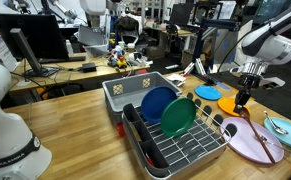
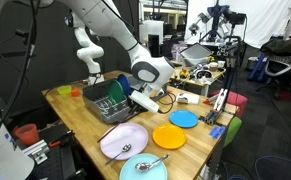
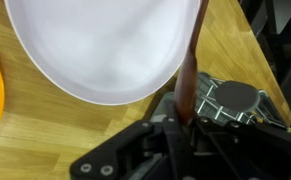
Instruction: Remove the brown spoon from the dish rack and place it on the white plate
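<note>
The spoon's held end still hangs outside the plate's rim. The spoon moves with my gripper toward the white plate next, goes down over the plate's part beside the rack and gets released.
My gripper (image 1: 242, 105) is shut on one end of the brown spoon (image 1: 262, 141), above the gap between the dish rack (image 1: 185, 155) and the white plate (image 1: 237, 146). The spoon slopes down from the jaws across the plate. In the wrist view the spoon (image 3: 193, 70) runs from my jaws (image 3: 190, 120) up along the plate's edge (image 3: 95, 50), with a corner of the rack (image 3: 230, 100) beside it. In an exterior view the gripper (image 2: 143, 100) hangs between the rack (image 2: 110, 105) and the plate (image 2: 115, 140); the spoon is hard to make out there.
A blue plate (image 1: 155, 102) and a green plate (image 1: 177, 117) stand in the rack. A grey bin (image 1: 135, 90) sits behind it. A yellow plate (image 1: 230, 103), a small blue plate (image 1: 207, 92) and a teal-rimmed plate (image 1: 283, 127) with a spoon lie nearby.
</note>
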